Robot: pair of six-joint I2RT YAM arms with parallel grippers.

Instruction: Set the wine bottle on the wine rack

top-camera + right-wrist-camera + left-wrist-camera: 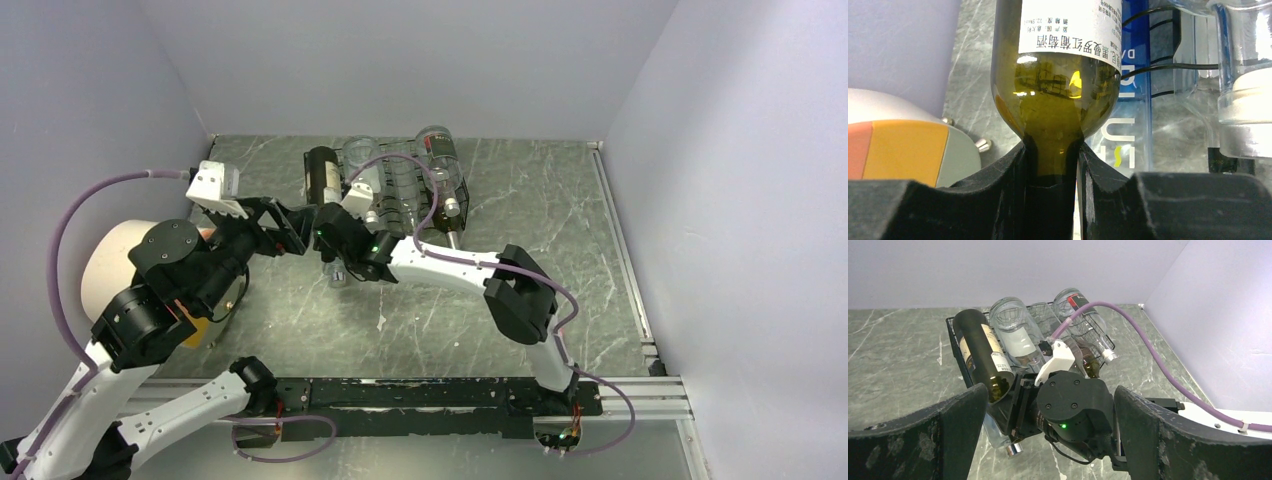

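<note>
My right gripper eases the neck slightly outward along the rack's end slot (321, 174) and releases it there next, as the bottle's body already lies over the wires.
The wine bottle (322, 175) is dark green glass with a white label. It lies at the left end of the black wire wine rack (455, 195), neck toward the arms. My right gripper (332, 218) is shut on its neck. In the right wrist view the neck (1052, 155) sits between both pads, with the body (1058, 75) above. My left gripper (300, 230) is open and empty, just left of the right wrist. In the left wrist view its fingers (948, 430) spread wide around the right wrist (1073, 407), with the bottle (980, 350) and rack (954, 335) beyond.
Several clear bottles (1015, 335) fill the rack's other slots. One with a silver cap (1015, 449) pokes out low. A white-lettered, clear and blue bottle (1128, 100) lies beside the wine bottle. A white wheel with coloured sections (110, 260) stands at the left wall. A metal rail (625, 260) runs along the right.
</note>
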